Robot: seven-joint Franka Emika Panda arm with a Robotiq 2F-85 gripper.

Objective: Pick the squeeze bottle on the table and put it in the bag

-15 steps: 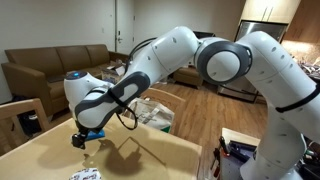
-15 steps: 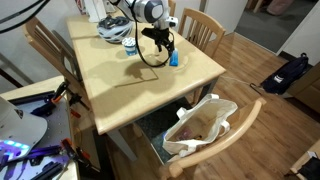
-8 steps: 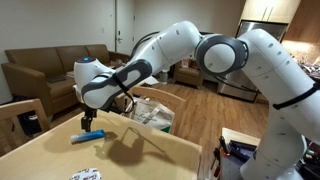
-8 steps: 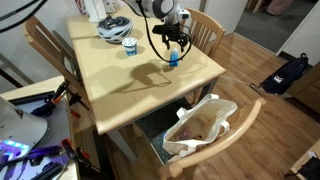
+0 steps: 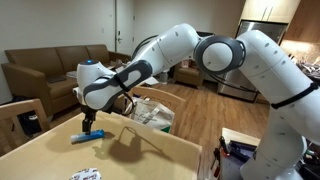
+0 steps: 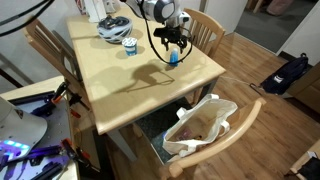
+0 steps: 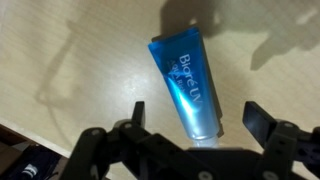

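Observation:
Next, my gripper lowers around the tube's body (image 5: 89, 136) (image 7: 196, 102) and closes, since the squeeze bottle lies below it with its lower end between the open fingers.
The squeeze bottle is a blue tube with white lettering (image 7: 185, 85). It lies flat on the light wooden table (image 6: 120, 85) near its far edge; it shows in both exterior views (image 5: 86, 135) (image 6: 173, 58). My gripper (image 7: 195, 120) is open and hovers just above the tube, one finger on each side of its lower end, not touching it. It shows in both exterior views (image 5: 88, 124) (image 6: 172, 45). The white bag (image 6: 200, 125) stands open on a chair beside the table's near corner.
A white and blue helmet-like object (image 6: 113, 28) and a small cup (image 6: 130, 45) sit at the table's far end. Wooden chairs (image 6: 205, 25) stand around the table. A sofa (image 5: 50, 65) is in the background.
The arm has shifted a short way sideways to above the blue tube, turned a little and risen slightly. The tube has not moved.

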